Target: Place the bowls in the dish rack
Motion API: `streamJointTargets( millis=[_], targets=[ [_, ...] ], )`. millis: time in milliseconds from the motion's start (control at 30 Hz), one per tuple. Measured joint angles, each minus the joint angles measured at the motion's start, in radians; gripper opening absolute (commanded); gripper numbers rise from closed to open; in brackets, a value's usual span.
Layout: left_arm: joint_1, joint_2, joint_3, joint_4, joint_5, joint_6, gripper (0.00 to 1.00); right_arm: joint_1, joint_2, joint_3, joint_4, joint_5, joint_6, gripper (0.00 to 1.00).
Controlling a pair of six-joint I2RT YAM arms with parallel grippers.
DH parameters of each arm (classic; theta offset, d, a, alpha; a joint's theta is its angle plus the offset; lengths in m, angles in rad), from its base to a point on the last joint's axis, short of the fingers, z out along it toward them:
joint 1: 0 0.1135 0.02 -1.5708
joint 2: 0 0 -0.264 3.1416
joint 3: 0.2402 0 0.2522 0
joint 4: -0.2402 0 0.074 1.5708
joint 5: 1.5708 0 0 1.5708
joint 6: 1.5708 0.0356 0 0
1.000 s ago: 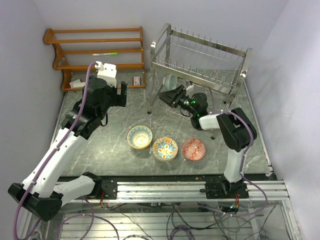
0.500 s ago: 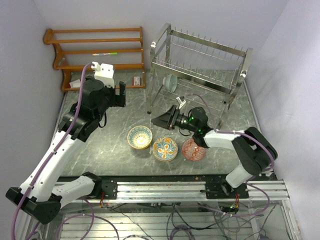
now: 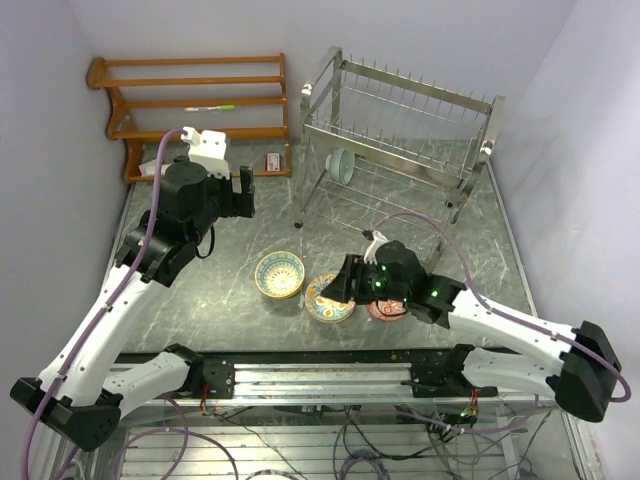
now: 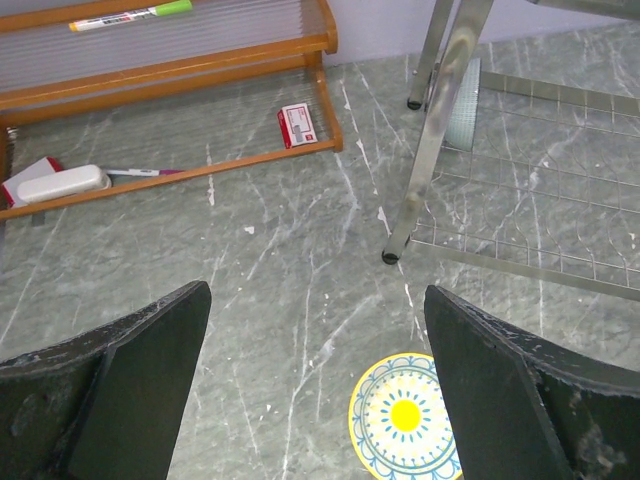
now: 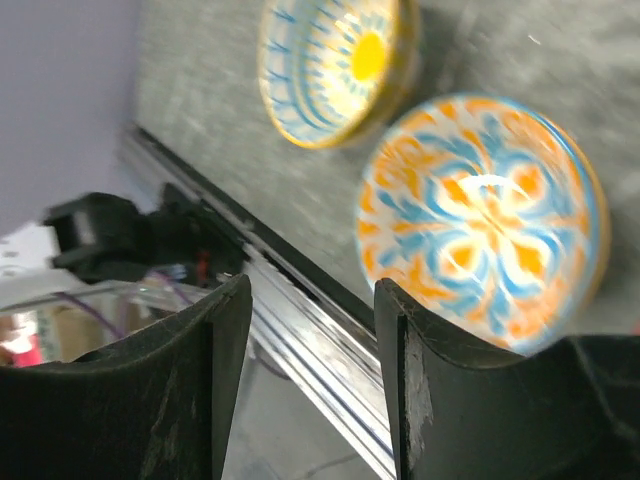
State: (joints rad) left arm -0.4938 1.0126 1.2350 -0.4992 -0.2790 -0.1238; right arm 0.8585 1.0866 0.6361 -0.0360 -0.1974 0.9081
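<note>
The red patterned bowl is partly under my arm, so my right gripper will next move off the floral bowl and down to the rim of the red patterned bowl [image 3: 384, 309].
Three bowls sit in a row near the table's front: a yellow-teal bowl [image 3: 279, 274] [image 4: 405, 420] [image 5: 335, 60], a blue-orange floral bowl [image 3: 330, 300] [image 5: 490, 220] and a red patterned bowl [image 3: 384, 309], partly under my right arm. A pale bowl [image 3: 343, 165] [image 4: 462, 90] stands on edge in the lower tier of the silver dish rack [image 3: 400, 125] [image 4: 430, 150]. My right gripper [image 3: 336, 289] [image 5: 310, 290] hovers open over the near-left rim of the floral bowl, holding nothing. My left gripper [image 3: 245, 190] [image 4: 315, 295] hangs open and empty above the table, left of the rack.
A brown wooden shelf [image 3: 190, 100] [image 4: 180, 70] stands at the back left with a green pen [image 4: 130, 14], a white eraser [image 4: 62, 183] and a small red-white box [image 3: 272, 161] [image 4: 297, 125]. A metal rail [image 3: 330, 378] [image 5: 300, 320] runs along the near edge. Walls close in on both sides.
My right arm has pulled back from the dish rack and swung forward to the floral bowl, its jaws still open. The pale bowl stays in the rack. The left arm barely moved.
</note>
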Motion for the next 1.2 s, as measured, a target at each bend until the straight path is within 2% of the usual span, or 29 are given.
streamJointTargets(
  millis=[233, 367, 500, 767, 1100, 1200],
  targets=[
    [0.000, 0.000, -0.002, 0.002, 0.046, -0.031, 0.99, 0.099, -0.120, 0.056, -0.418, 0.265, -0.033, 0.52],
    [0.000, 0.000, -0.016, 0.003, 0.065, -0.053, 0.99, 0.105, -0.121, 0.117, -0.592, 0.345, -0.072, 0.53],
    [0.000, -0.002, -0.033, 0.003, 0.073, -0.075, 0.99, 0.106, -0.072, 0.153, -0.694, 0.397, -0.132, 0.54],
    [0.000, -0.016, -0.034, 0.002, 0.073, -0.095, 0.99, 0.106, 0.022, 0.161, -0.759, 0.456, -0.245, 0.57],
    [0.000, -0.024, -0.034, 0.001, 0.056, -0.107, 0.99, 0.106, 0.126, 0.160, -0.682, 0.447, -0.333, 0.57],
    [0.000, -0.029, -0.034, 0.001, 0.049, -0.114, 0.99, 0.106, 0.168, 0.153, -0.657, 0.448, -0.343, 0.52]
  ],
)
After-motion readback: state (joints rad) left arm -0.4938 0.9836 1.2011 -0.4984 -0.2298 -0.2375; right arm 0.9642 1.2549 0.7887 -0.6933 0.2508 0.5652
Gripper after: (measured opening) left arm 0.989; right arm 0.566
